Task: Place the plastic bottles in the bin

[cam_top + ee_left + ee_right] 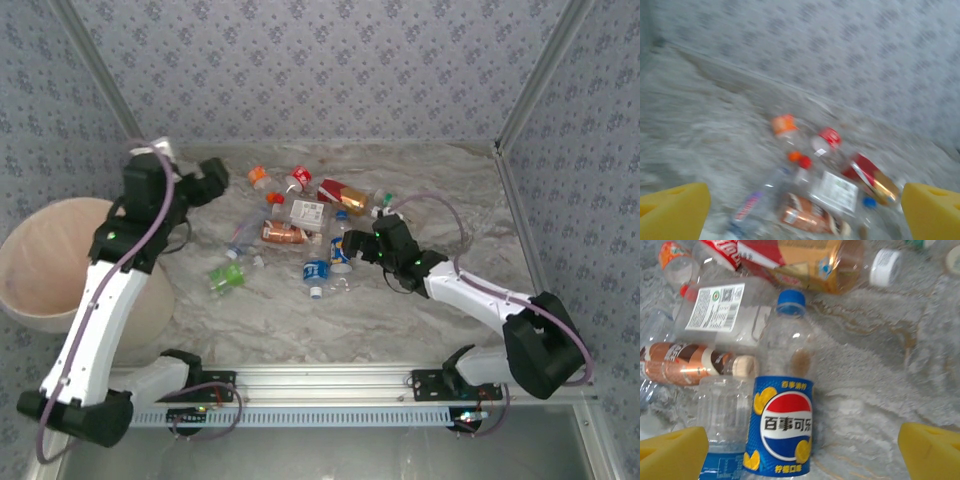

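Observation:
Next, my right gripper lowers and draws back toward my base onto the Pepsi label [340,255] [785,432], then closes.
Several crushed plastic bottles [300,225] lie in a loose pile mid-table. A clear bottle with a blue Pepsi label [785,432] and blue cap lies flat between the yellow fingers [672,450] of my right gripper [805,457], which is open and low over it. In the top view this gripper [350,246] sits at the pile's right edge. My left gripper [208,182] hangs raised at the pile's left, open and empty. Its wrist view is blurred, showing a brown-labelled bottle [812,215] and a red-gold one [872,180] below the left gripper [805,215]. The pink-beige bin [45,262] stands far left.
A green bottle [228,276] and a second blue-labelled one [316,270] lie nearer the front. A white-labelled bottle [725,310] and the red-gold bottle's white cap [886,266] lie beyond the Pepsi bottle. Patterned walls [330,60] close in the back and sides. A metal rail [330,385] runs along the front.

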